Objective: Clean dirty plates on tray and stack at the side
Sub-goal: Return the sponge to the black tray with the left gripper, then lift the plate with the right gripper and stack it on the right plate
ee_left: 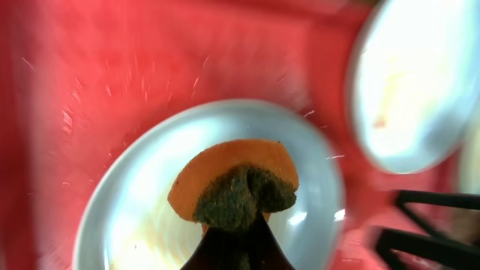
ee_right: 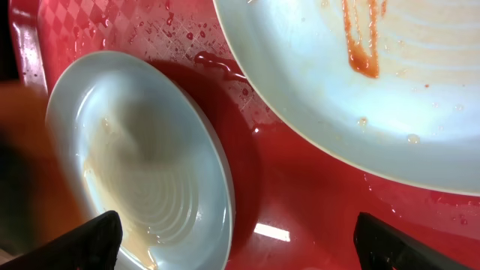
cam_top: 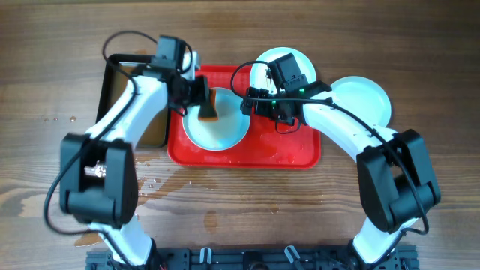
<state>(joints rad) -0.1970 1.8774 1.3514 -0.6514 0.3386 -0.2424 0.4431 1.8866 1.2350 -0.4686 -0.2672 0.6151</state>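
Note:
My right gripper shifts toward the pale plate next and lowers onto the plate's rim, since that rim shows between my open fingers.
The red tray [cam_top: 292,154] lies mid-table. On its left half sits one pale plate [cam_top: 217,131], wet and with a faint brownish film in the left wrist view [ee_left: 142,210]. My left gripper [cam_top: 204,101] is shut on an orange sponge [ee_left: 236,180] with a dark scouring face, held in the air above that plate. A second plate [ee_right: 360,75] with an orange-red sauce streak rests at the tray's far edge [cam_top: 281,60]. My right gripper [ee_right: 236,247] hangs open over the first plate's right rim [ee_right: 217,187] and bare tray [ee_right: 300,195].
A third pale plate [cam_top: 364,101] lies on the table right of the tray. A black pan [cam_top: 112,75] stands left of the tray under my left arm. Water drops and a wet patch mark the wood [cam_top: 161,184] in front.

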